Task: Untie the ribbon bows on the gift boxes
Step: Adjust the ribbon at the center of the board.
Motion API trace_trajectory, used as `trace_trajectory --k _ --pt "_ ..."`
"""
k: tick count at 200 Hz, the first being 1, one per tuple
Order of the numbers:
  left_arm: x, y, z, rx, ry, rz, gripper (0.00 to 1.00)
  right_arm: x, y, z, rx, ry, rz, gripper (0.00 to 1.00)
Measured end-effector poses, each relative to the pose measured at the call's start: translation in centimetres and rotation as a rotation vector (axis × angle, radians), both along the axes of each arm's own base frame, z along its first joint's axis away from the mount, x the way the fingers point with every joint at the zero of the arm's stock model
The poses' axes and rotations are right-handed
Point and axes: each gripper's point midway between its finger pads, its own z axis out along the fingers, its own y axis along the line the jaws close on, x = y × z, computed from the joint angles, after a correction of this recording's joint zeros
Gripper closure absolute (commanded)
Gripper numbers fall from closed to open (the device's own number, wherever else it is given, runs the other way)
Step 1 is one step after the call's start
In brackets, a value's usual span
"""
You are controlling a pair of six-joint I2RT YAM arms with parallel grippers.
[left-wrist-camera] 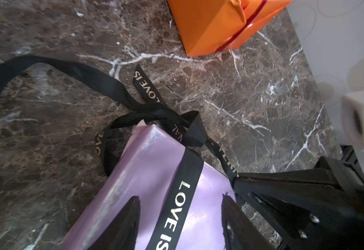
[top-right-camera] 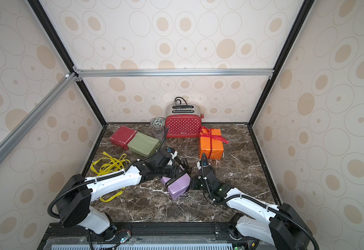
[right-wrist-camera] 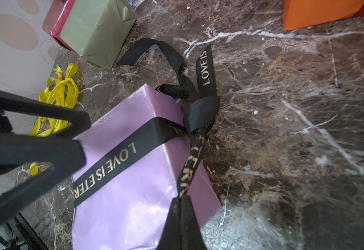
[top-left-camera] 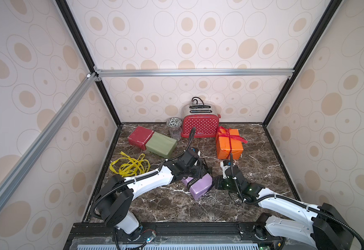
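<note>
My right gripper draws the lettered tail away from the lilac box [top-left-camera: 198, 187] next, releasing it over the bare marble, as it still runs from the knot.
The lilac box [top-left-camera: 198, 187] lies near the table's middle, wrapped by a black ribbon [left-wrist-camera: 177, 205] with pale lettering. Its knot [right-wrist-camera: 200, 112] hangs slack at the box's far corner, and one long tail trails over the marble. My left gripper [left-wrist-camera: 181, 195] is open above the box top, a finger on each side of the band. My right gripper [right-wrist-camera: 181, 198] is shut on a lettered tail of the black ribbon beside the box. The orange box [top-left-camera: 228, 147] keeps a tied red bow [top-left-camera: 228, 134]. The dark red box [top-left-camera: 140, 136] and the olive box [top-left-camera: 160, 144] are bare. Loose yellow ribbons [top-left-camera: 131, 165] lie at the left.
A red white-dotted toaster [top-left-camera: 200, 125] stands at the back wall, with a clear glass [top-left-camera: 175, 132] and a patterned bowl [top-left-camera: 174, 122] to its left. Patterned walls close in the dark marble table [top-left-camera: 263, 164] on three sides.
</note>
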Motion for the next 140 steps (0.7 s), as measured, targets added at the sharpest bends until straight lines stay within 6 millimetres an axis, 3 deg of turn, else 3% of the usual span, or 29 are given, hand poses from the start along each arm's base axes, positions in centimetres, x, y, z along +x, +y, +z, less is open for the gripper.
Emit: trace_trajectory --k 19,61,88,110,124,140 --pt "-0.2 -0.2 -1.4 0.047 0.009 -0.003 0.40 -0.3 -0.9 -0.1 0.012 -0.007 -0.038 0.94" --pt "0.9 -0.1 -1.5 0.093 -0.024 0.034 0.40 -1.8 -3.4 -2.2 0.001 0.023 -0.120 0.92" --pt "1.5 0.4 -1.6 0.122 -0.050 0.065 0.40 -1.8 -4.2 -2.0 0.008 0.019 -0.171 0.90" --pt "1.8 0.7 -1.7 0.140 -0.065 0.082 0.41 -1.9 -6.3 -2.4 -0.035 0.049 -0.282 1.00" --pt "1.9 0.8 -1.7 0.146 -0.070 0.088 0.41 -2.1 -7.8 -2.8 -0.084 0.077 -0.360 1.00" --pt "2.0 1.0 -1.7 0.152 -0.075 0.093 0.41 -2.4 -9.2 -2.8 -0.114 0.086 -0.426 0.88"
